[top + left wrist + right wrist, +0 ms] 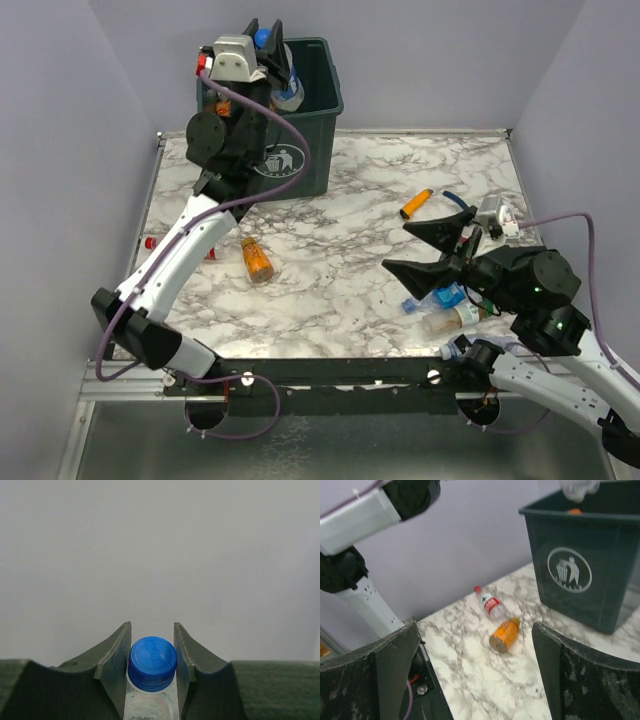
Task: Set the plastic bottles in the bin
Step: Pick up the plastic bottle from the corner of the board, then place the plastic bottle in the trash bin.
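Observation:
The left gripper brings the hanging bottle down past the bin's rim next and releases the bottle's blue cap point(262, 38), as the dark green bin's opening point(314, 78) lies below it.
My left gripper point(266, 32) hangs over the dark green bin point(310, 130), shut on a clear plastic bottle with a blue cap point(262, 38). In the left wrist view the cap point(152, 662) sits squeezed between both fingers of that gripper point(152, 630). An orange bottle point(257, 260) lies on the marble in front of the bin. A red-capped bottle point(150, 242) lies at the left edge, partly behind the left arm. My right gripper point(425, 245) stands wide open above the table's right side, holding nothing. Three more bottles point(447, 297) lie under its wrist. The right wrist view shows its gripper point(477, 667), the orange bottle point(504, 635), the red-labelled bottle point(491, 605) and the bin point(580, 570).
A small orange cylinder point(416, 204) and blue-handled pliers point(457, 198) lie at the right back. A white object point(497, 215) sits beside them. Grey walls close the table on three sides. The left arm point(180, 250) stretches across the left half.

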